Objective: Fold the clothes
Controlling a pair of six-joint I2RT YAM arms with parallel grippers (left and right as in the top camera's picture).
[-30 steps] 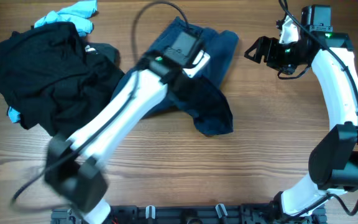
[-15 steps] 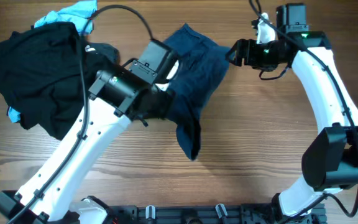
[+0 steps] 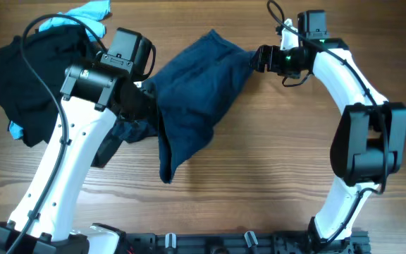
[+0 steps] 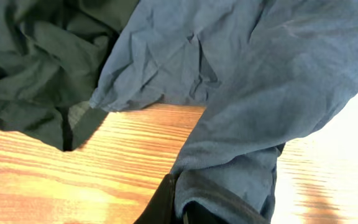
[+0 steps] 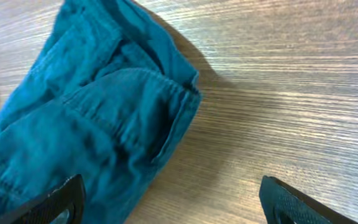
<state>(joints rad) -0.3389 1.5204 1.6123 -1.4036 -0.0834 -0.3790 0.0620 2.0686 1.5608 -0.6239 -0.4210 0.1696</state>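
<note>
I will next lower my left gripper outward to let go of the fold at the garment's far edge. The fold is still held between my fingers, the place to lay it is lower and farther outward, and one end of the garment trails to the front.
A dark blue garment lies stretched across the middle of the table, one end hanging toward the front. My left gripper is shut on its left edge; in the left wrist view the blue cloth drapes over the jaws and hides them. My right gripper is open at the garment's upper right corner. In the right wrist view its fingers stand wide apart, one above the blue waistband, the other above bare wood.
A heap of black clothes fills the far left, with a light blue cloth at its back edge. Dark cloth lies right beside the blue garment. The wooden table shows at front and right.
My left arm has swung left, pulling the blue garment along and spreading it out. My right gripper has moved left to the garment's upper right corner.
</note>
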